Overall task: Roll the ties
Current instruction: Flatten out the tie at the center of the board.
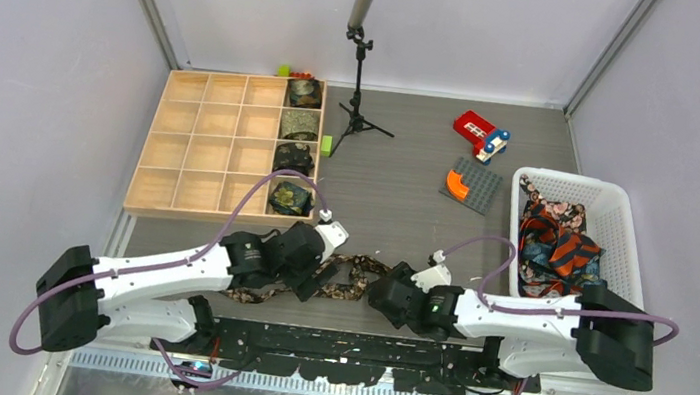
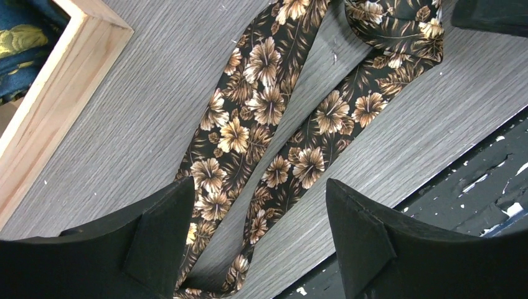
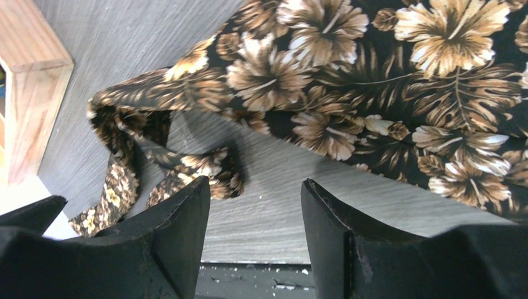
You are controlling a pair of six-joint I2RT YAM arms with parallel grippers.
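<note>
My right gripper goes outward and to the right in the top view onto the tie's wide end next, since mostly bare table and just a small fold of the tie show between my fingers.
A dark brown-tan floral tie [image 1: 345,288] lies unrolled on the table's near edge between my two grippers. My left gripper [image 1: 321,280] is open just above it; in the left wrist view the tie [image 2: 261,131] runs folded in two strips between the open fingers [image 2: 162,237]. My right gripper [image 1: 382,294] is open and empty beside the tie's wide end [image 3: 386,93]; a twisted narrow part [image 3: 187,165] lies by its left finger. Rolled ties [image 1: 296,156] fill the right column of the wooden organizer [image 1: 201,144]. More ties [image 1: 553,238] are heaped in the white basket [image 1: 625,221].
A microphone stand [image 1: 359,78] stands to the right of the organizer, beside its back half. A red toy [image 1: 480,133] and a grey plate with an orange piece [image 1: 471,184] lie at the back right. The black mounting rail [image 1: 348,343] runs along the table's near edge.
</note>
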